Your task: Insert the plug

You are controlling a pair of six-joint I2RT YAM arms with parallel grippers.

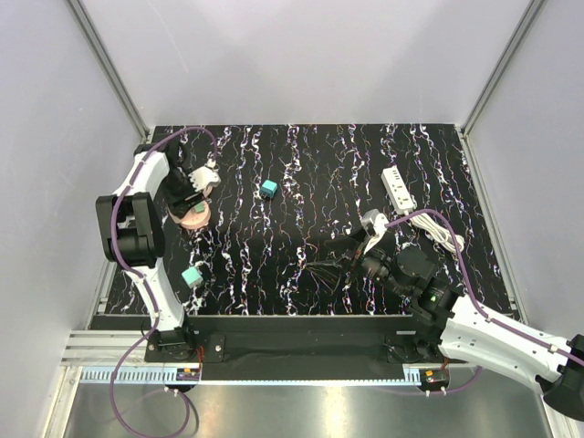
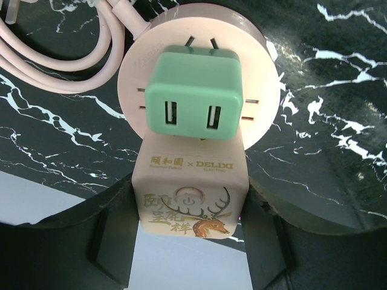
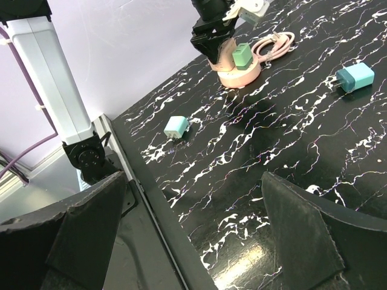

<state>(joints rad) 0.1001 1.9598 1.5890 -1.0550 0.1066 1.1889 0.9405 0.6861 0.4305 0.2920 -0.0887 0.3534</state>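
Note:
I need to move my right gripper to the left in the top view next and tilt its fingers down onto the mint-green cube, because the paler mint-green cube (image 1: 192, 276) (image 3: 176, 126) lies loose on top of the table.
The teal-blue plug (image 1: 268, 189) lies loose on the black marbled table, right of my left gripper; it also shows in the right wrist view (image 3: 355, 77). My left gripper (image 1: 187, 196) (image 2: 190, 205) is shut on the tab of a round pink socket (image 2: 199, 66) at the table's left. A green cube adapter (image 2: 191, 95) sits plugged into that socket's top. My right gripper (image 1: 321, 263) (image 3: 193, 199) is open and empty, high over the table's near middle, well apart from the plug.
A white power strip (image 1: 399, 189) with its coiled white cable (image 1: 440, 228) lies at the right. A paler mint-green cube (image 1: 192, 276) (image 3: 176, 127) lies near the front left. The socket's pink cable (image 2: 36, 60) loops beside it.

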